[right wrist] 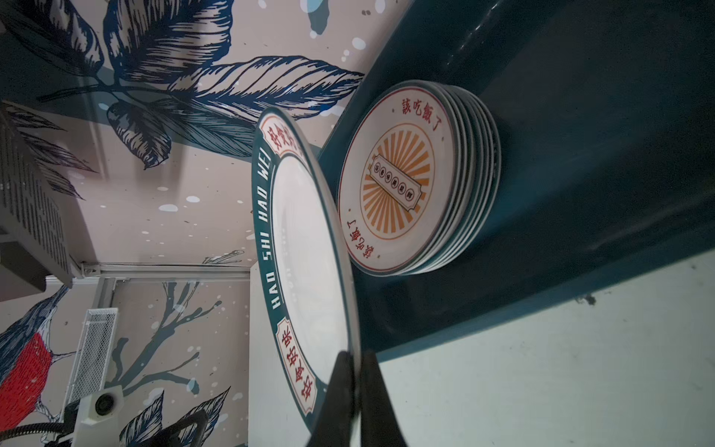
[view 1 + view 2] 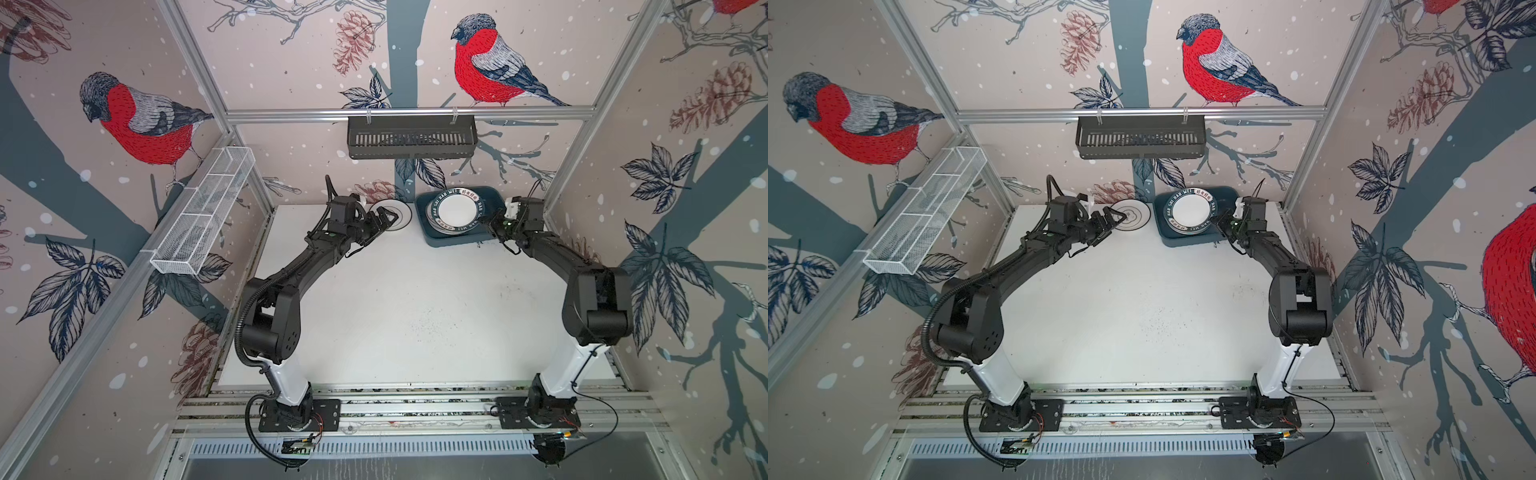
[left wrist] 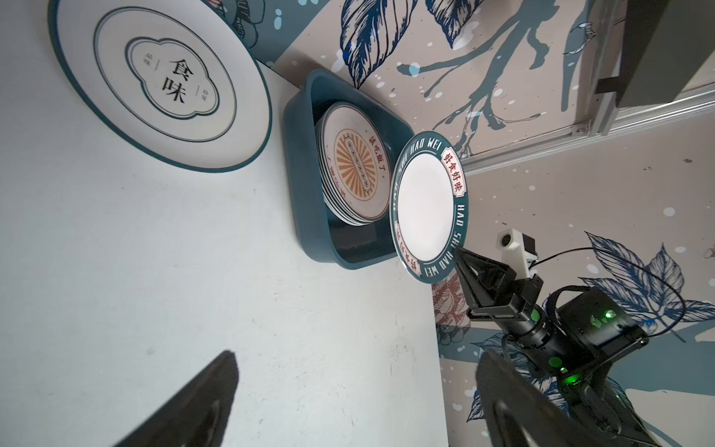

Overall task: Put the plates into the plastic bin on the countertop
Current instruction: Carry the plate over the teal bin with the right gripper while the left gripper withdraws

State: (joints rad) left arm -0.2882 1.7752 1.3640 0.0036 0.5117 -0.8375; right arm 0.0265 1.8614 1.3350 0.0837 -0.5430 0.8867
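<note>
My right gripper lowers the white plate onto the orange sunburst plate [image 1: 396,178] below next and releases the white plate's rim, since that still lies clear of the held plate.
My right gripper [image 1: 356,354] is shut on the rim of a white plate with a dark teal lettered rim [image 1: 305,247]. It holds that plate tilted just above the teal plastic bin [image 2: 494,196]. In the bin lies a stack of several plates, an orange sunburst plate [image 3: 354,166] on top. Another plate with a thin dark rim and a cloud emblem [image 2: 400,211] lies flat on the white countertop [image 2: 415,299], left of the bin. My left gripper [image 2: 388,218] stands open at that plate's near edge, with nothing between its fingers [image 3: 216,387].
A black slotted shelf basket [image 2: 411,139] hangs on the back rail above the bin. A white wire mesh basket [image 2: 203,212] is fixed to the left wall. The bin sits at the countertop's back edge, right of centre, close to the wall.
</note>
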